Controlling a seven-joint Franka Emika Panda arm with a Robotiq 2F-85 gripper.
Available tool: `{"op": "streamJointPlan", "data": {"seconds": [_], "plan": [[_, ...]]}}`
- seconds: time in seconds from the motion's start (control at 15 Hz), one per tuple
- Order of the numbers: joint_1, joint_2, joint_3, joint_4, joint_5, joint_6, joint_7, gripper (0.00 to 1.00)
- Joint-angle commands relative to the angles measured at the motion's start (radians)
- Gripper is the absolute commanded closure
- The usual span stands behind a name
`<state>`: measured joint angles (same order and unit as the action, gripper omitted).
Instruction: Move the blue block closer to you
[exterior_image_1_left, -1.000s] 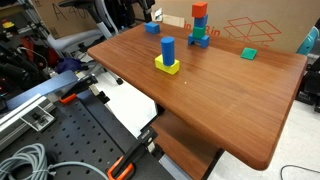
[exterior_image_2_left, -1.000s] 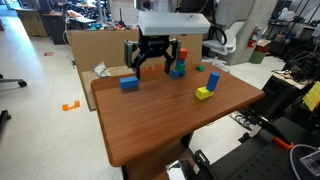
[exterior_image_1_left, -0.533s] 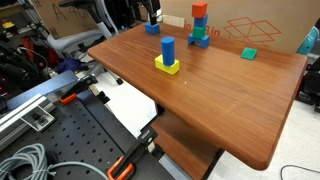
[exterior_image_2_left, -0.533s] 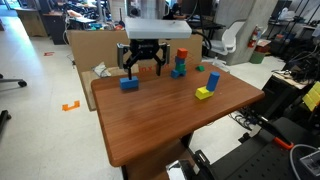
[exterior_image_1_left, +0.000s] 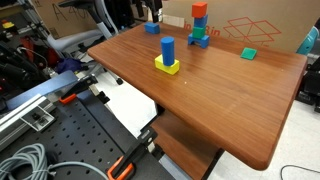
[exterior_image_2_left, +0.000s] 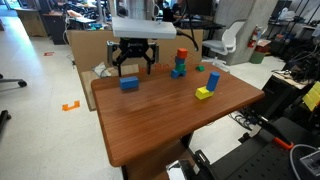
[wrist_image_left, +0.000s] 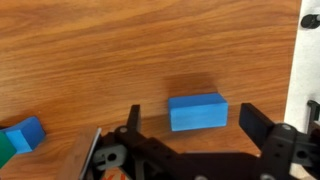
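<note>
My gripper will move slightly toward the finger on the right in the wrist view next, because the blue block (exterior_image_1_left: 152, 28) (wrist_image_left: 197, 112) is nearer that finger. Then it will go down around the block.
The blue block (exterior_image_2_left: 129, 84) lies on the wooden table (exterior_image_2_left: 160, 120) near its far edge; it also shows in an exterior view (exterior_image_1_left: 152, 27). My gripper (exterior_image_2_left: 131, 67) hangs open just above it, and only its lower part shows at the top of an exterior view (exterior_image_1_left: 150, 11). In the wrist view the blue block (wrist_image_left: 197, 112) lies flat between my two open fingers (wrist_image_left: 190, 122), with a gap on each side. The fingers hold nothing.
A tall blue piece on a yellow square (exterior_image_1_left: 167, 55) (exterior_image_2_left: 204, 88) stands mid-table. A red-and-blue stack (exterior_image_1_left: 200, 24) (exterior_image_2_left: 180, 62) and a green block (exterior_image_1_left: 248, 53) stand near the back. A cardboard box (exterior_image_2_left: 90, 48) stands behind the table edge (wrist_image_left: 300, 60).
My gripper has moved sideways along the table's far edge, away from the red-and-blue stack, and now hangs over the blue block. The blocks have not moved.
</note>
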<state>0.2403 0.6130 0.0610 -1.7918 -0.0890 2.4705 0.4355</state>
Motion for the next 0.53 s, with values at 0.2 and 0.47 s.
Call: {"op": "streamJointPlan", "data": {"seconds": [0.2,0.47], "plan": [[0.049,0.066,-0.027,0.106,0.009,-0.075,0.009,0.00],[0.070,0.106,-0.042,0.140,-0.001,-0.092,0.014,0.00]]}}
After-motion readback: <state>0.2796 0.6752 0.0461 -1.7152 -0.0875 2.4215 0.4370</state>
